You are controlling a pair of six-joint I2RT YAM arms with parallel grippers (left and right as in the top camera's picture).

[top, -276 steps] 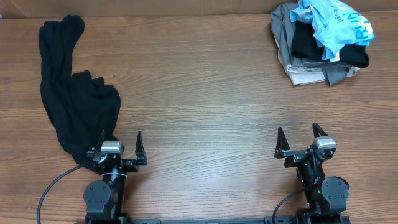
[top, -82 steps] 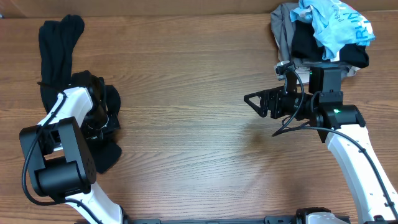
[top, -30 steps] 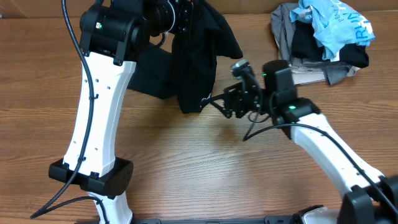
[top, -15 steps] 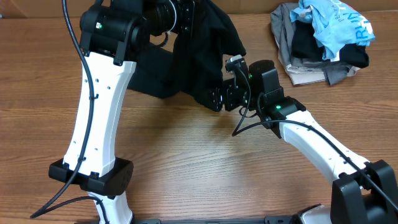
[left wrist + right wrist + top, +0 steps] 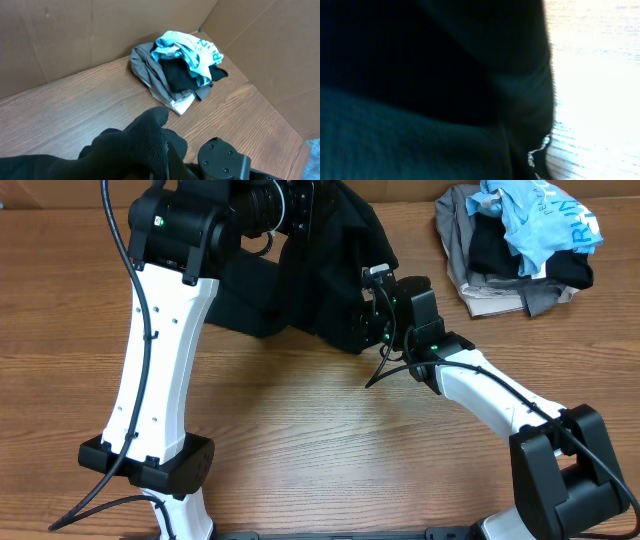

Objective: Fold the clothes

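Observation:
The back tabletop is below my left gripper and to its left in the overhead view. I will pull the bunched shirt that way, lower it and let it go.
The clothes, a black T-shirt (image 5: pixel 320 270), hang in the air from my left gripper (image 5: pixel 300 205), which is raised high at the back middle and shut on a bunch of the cloth. In the left wrist view the black fabric (image 5: pixel 145 140) covers the fingers. My right gripper (image 5: pixel 365 320) is pushed into the shirt's lower right edge, its fingers lost against the black cloth. The T-shirt (image 5: pixel 420 75) fills almost the whole right wrist view, with a thin white thread (image 5: pixel 537 155) at its edge.
A heap of grey and black garments (image 5: pixel 515 245) topped by a light blue printed one (image 5: pixel 540 220) lies at the back right, also seen in the left wrist view as the heap (image 5: pixel 175 70). Brown cardboard walls (image 5: pixel 75 30) stand behind the wooden table (image 5: pixel 300 440).
My right gripper has moved left, back and down, into the shirt's hanging lower edge, and the hem has shifted right. The left arm has lifted the shirt and now holds still.

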